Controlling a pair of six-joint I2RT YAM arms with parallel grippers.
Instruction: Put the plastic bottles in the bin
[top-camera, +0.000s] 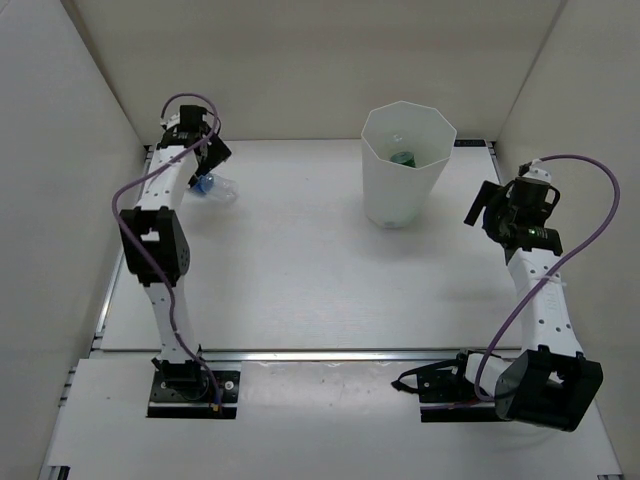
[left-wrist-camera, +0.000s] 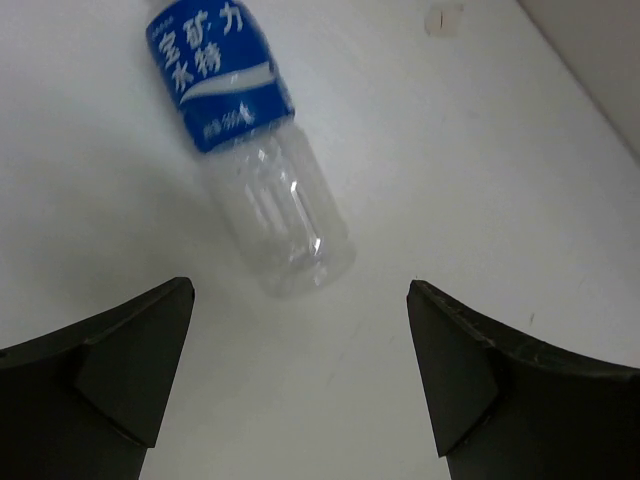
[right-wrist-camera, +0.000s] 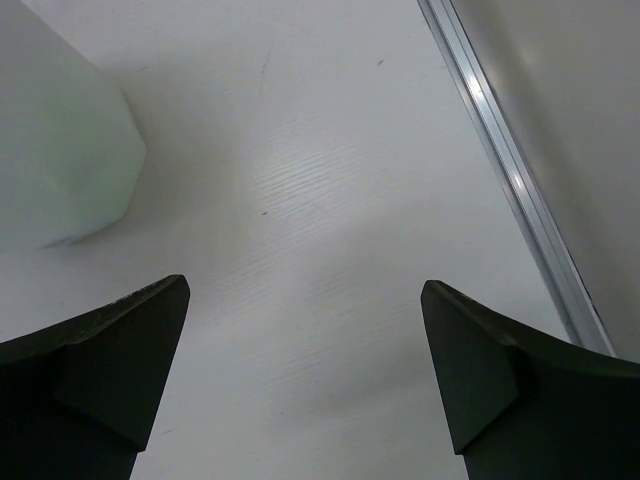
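Observation:
My left gripper is open and should next go down until its fingers are past the bottle's base, then close, as the bottle's clear section beside the blue label lies below, beyond that base.
A clear bottle with a blue label lies on its side on the table at the far left; it also shows in the top view. My left gripper is open, just above and short of the bottle's base, not touching it; in the top view it is at the far left. The white many-sided bin stands at the far middle right, with something green inside. Its wall shows in the right wrist view. My right gripper is open and empty, to the right of the bin.
A metal rail runs along the table's right edge next to the right gripper. White walls close in the table at the left, back and right. A rail crosses the near edge.

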